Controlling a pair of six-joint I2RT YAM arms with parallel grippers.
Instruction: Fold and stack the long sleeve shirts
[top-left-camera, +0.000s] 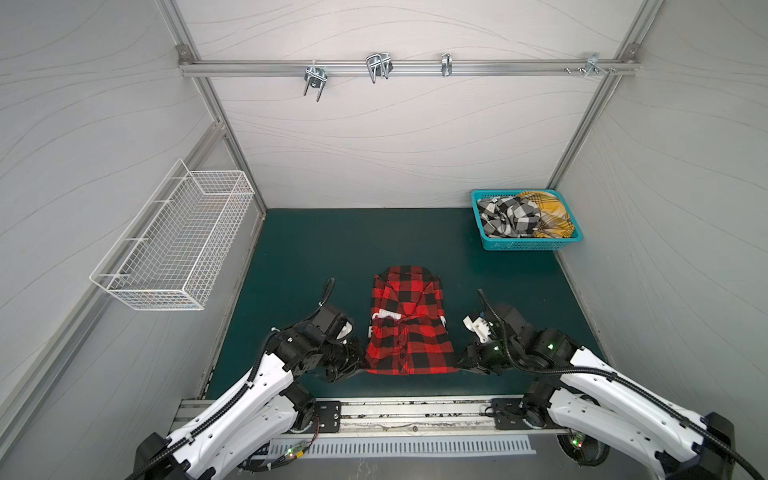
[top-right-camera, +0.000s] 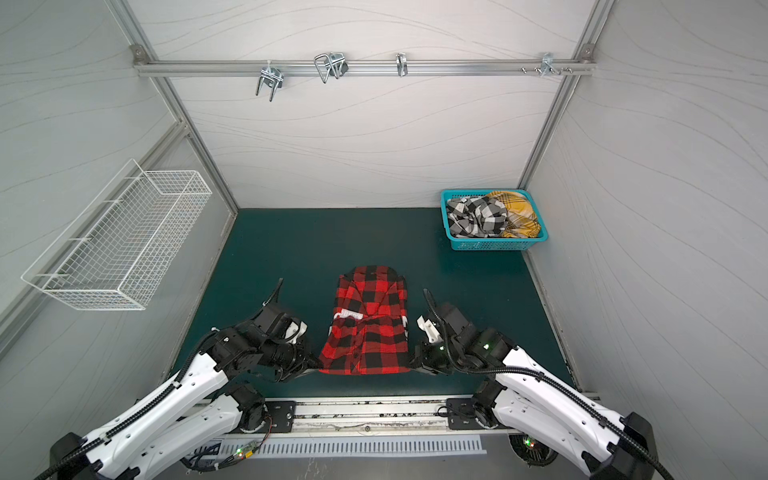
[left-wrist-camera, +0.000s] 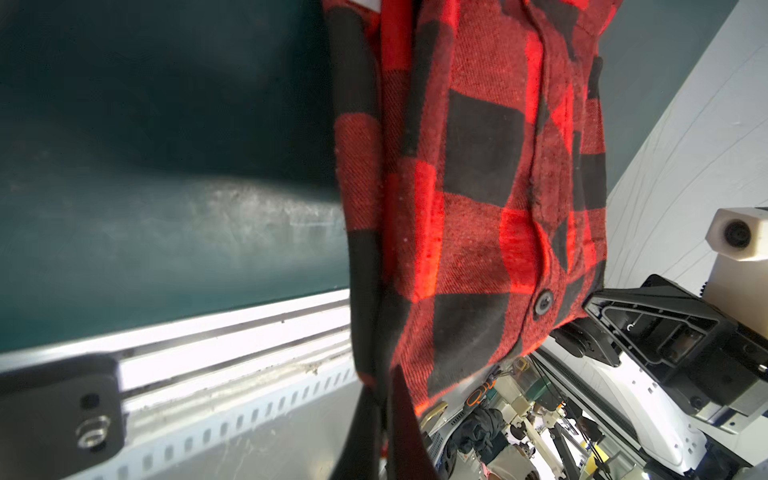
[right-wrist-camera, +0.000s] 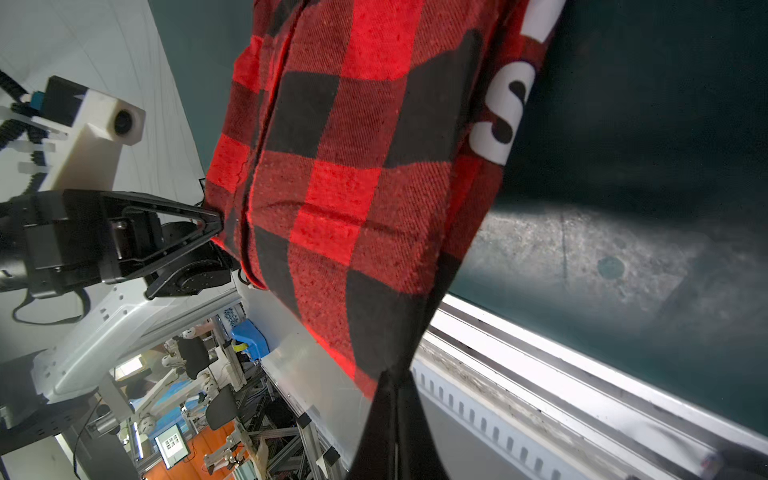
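Note:
The robot's right gripper will carry the hem corner outward over the shirt's far end (top-left-camera: 428, 276) and let go, with the sleeves folded in.
The red-and-black plaid shirt (top-left-camera: 405, 324) (top-right-camera: 368, 324) lies lengthwise on the green mat (top-left-camera: 307, 257), sleeves folded in, white letters showing at mid-body. My left gripper (top-left-camera: 363, 368) (left-wrist-camera: 384, 399) is shut on its near left hem corner. My right gripper (top-left-camera: 459, 365) (right-wrist-camera: 395, 386) is shut on the near right hem corner. In both wrist views the cloth (left-wrist-camera: 478, 187) (right-wrist-camera: 353, 187) stretches away from the pinched jaws. The black-and-white check shirt (top-left-camera: 509, 216) and the yellow plaid shirt (top-left-camera: 550, 218) sit crumpled in the turquoise basket (top-left-camera: 523, 246) at the back right.
A white wire basket (top-left-camera: 174, 249) hangs on the left wall. Metal hooks (top-left-camera: 316, 81) hang from the rail on the back wall. A metal rail (top-left-camera: 415, 409) runs along the mat's front edge between the arm bases. Side walls close in the mat.

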